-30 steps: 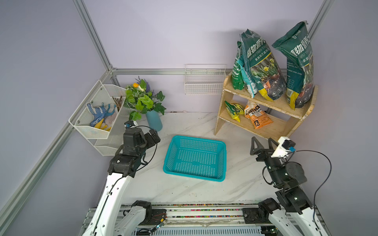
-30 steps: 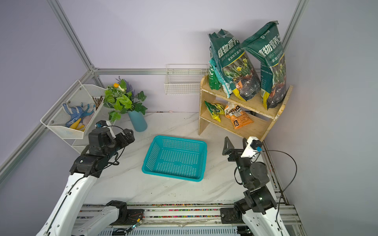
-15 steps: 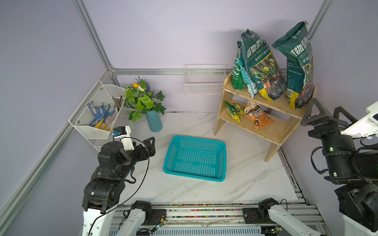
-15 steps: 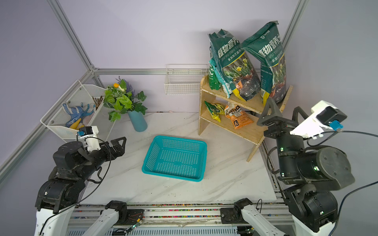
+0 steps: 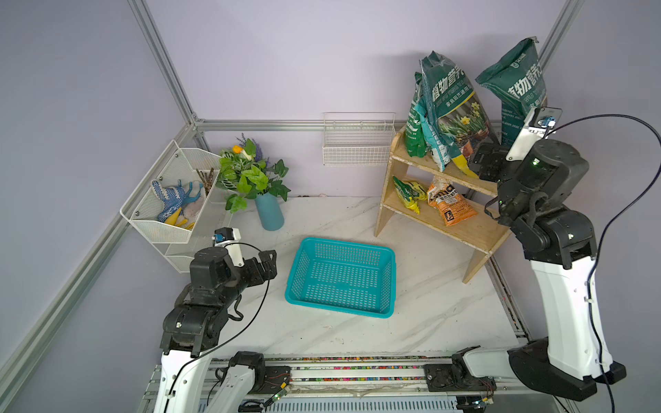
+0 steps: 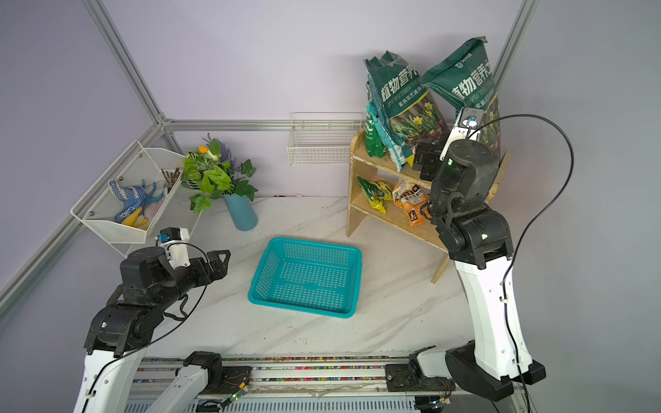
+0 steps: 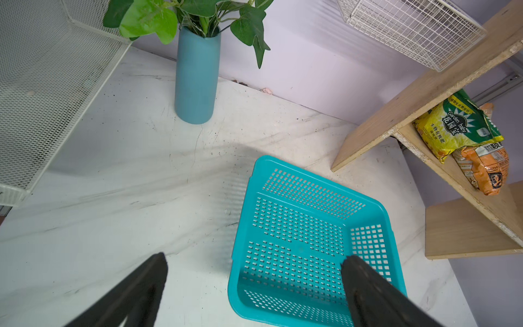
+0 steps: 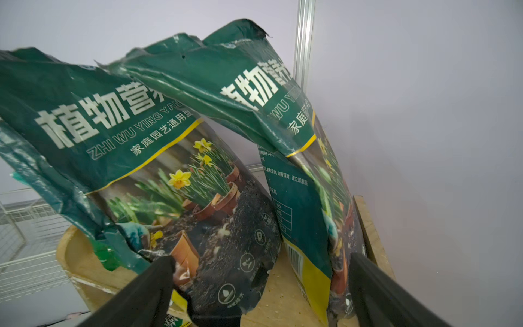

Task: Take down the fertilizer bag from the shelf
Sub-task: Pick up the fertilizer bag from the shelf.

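The fertilizer bag farther from the wire wall basket stands outward of my right gripper's open fingers, so my right gripper should push outward onto the lower part of that bag.
Two tall dark green fertilizer bags, one (image 5: 451, 107) and the other (image 5: 515, 85), lean on the top tier of the wooden shelf (image 5: 461, 232); a smaller green bag (image 5: 415, 136) stands behind them. My right gripper (image 5: 483, 162) is raised to that tier, open, just in front of the bags' lower ends. In the right wrist view my right gripper (image 8: 260, 259) spans both bags (image 8: 158, 170) and grips nothing. My left gripper (image 5: 268, 264) hovers open left of the teal basket (image 5: 343, 279).
A yellow-green pouch (image 5: 407, 193) and an orange pouch (image 5: 452, 207) lie on the lower tier. A white wire wall basket (image 5: 357, 139) hangs left of the shelf. A blue vase (image 5: 268, 214) with a plant and a white mesh rack (image 5: 171, 229) stand at the back left.
My right arm has risen from low beside the basket up to the shelf's top tier. My left arm has drawn back and now points at the basket. Both grippers stay open.
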Available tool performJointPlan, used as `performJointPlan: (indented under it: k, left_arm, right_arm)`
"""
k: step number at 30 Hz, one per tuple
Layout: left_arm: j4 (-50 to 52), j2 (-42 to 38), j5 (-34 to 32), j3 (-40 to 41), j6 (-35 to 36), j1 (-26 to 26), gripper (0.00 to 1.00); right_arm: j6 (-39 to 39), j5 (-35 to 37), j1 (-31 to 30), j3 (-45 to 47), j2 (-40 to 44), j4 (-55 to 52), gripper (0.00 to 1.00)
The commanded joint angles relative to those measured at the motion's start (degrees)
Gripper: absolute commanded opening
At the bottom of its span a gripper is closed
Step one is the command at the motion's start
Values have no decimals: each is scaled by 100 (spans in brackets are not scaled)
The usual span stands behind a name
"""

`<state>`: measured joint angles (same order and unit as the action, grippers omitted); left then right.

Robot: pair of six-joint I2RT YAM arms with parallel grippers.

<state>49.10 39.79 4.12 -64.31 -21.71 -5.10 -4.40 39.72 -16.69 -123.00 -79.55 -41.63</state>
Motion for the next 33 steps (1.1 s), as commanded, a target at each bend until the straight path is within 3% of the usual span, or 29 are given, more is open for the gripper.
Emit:
performJointPlan:
  k: [1, 9, 20, 23, 28, 29, 30, 31, 33]
  left_arm:
    - [-31, -263, 107, 348, 71, 79, 100]
    - [-32, -315, 122, 376, 55, 89, 100]
    - [-41, -384, 116, 411, 52, 97, 100]
    - [-41, -384, 124, 415, 40, 106, 100]
    - [-41, -382, 119, 421, 45, 125, 100]
    - [-45, -384, 124, 420, 44, 137, 100]
    - [-48, -383, 120, 420, 45, 141, 100]
    - [-50, -384, 125, 420, 43, 142, 100]
    - [-50, -383, 134, 424, 44, 152, 100]
  right_arm:
    - [-288, 390, 186, -540, -197, 30, 100]
    - [-392, 320, 682, -1044, -682, 181, 100]
    - [387, -988, 1745, -1382, -1262, -169, 100]
    - [488, -1660, 1920, -1517, -1436, -236, 100]
    - [614, -1993, 2100, -1766, -1749, -343, 99]
    - [642, -2094, 2152, -1803, -1795, -363, 88]
    - [671, -2219, 2214, -1847, -1822, -388, 56]
    - [713, -2284, 2251, -1873, -1835, -407, 35]
    - [781, -2366, 2293, -1886, -1804, -416, 3]
